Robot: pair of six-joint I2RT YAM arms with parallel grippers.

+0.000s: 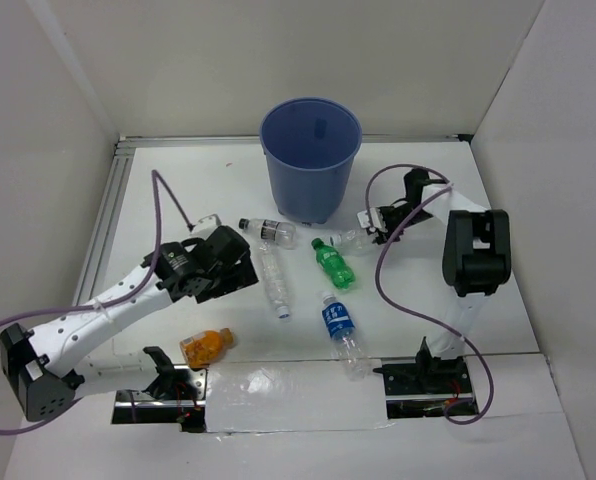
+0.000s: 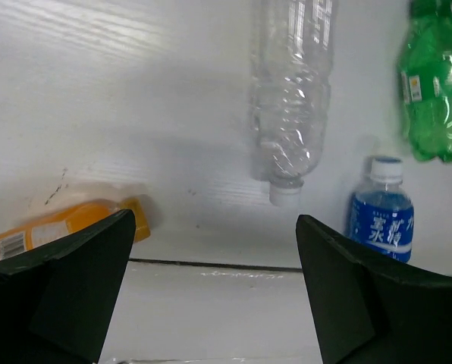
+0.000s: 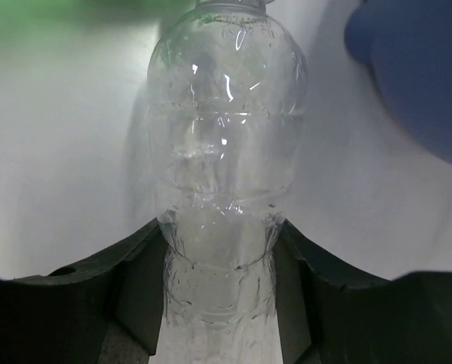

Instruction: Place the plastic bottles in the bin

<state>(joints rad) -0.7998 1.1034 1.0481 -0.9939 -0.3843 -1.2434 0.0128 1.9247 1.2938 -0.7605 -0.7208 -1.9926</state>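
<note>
My right gripper must next lift the clear bottle outward over the blue bin's opening (image 1: 311, 135) to release it, as the bin's rim is above the tabletop.
The blue bin (image 1: 310, 150) stands at the back of the table. In front of it lie a clear bottle with a dark cap (image 1: 268, 231), a long clear bottle (image 1: 274, 283), a green bottle (image 1: 333, 262), a blue-labelled bottle (image 1: 338, 325) and an orange bottle (image 1: 206, 346). My right gripper (image 1: 370, 228) is shut on another clear bottle (image 3: 226, 152), its jaws pressing both sides of the narrow waist, right of the bin (image 3: 419, 68). My left gripper (image 2: 215, 296) hangs open and holds nothing, near the long clear bottle (image 2: 290, 98), with the orange bottle (image 2: 59, 224) at its left.
White walls close in the table on three sides. A metal rail (image 1: 106, 215) runs along the left edge. The arm bases (image 1: 168, 385) sit at the near edge, and a purple cable (image 1: 393, 290) loops beside the right arm.
</note>
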